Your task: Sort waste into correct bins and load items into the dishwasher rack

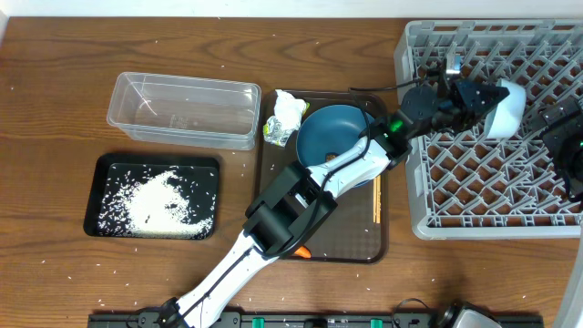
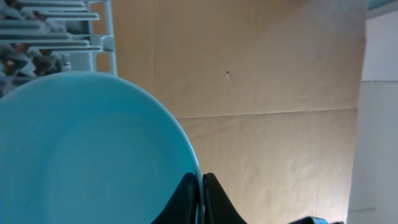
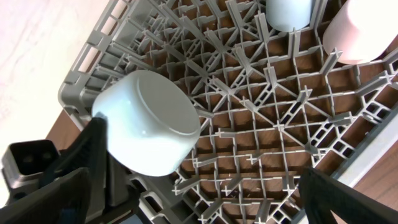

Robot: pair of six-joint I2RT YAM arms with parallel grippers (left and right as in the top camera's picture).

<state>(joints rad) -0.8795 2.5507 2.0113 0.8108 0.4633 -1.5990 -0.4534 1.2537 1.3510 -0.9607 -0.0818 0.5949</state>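
My left gripper is going to carry the bowl outward and to the left in the overhead view next. It will release the bowl's rim over the wires at the rack's far edge, because those wires stand empty.
My left gripper reaches over the grey dishwasher rack and is shut on the rim of a white bowl with a pale blue inside, held just above the pegs. The fingers pinch its edge. The bowl's underside shows in the right wrist view. My right gripper is open and empty over the rack's right side. Two small cups, one pale blue and one pink, stand in the rack. The dark-blue plate, wrapper, chopsticks and carrot lie on the brown tray.
The clear tub stands at the back left. The black tray in front of it holds white rice, and stray grains dot the table. The brown tray sits between the bins and the rack, crossed by my left arm.
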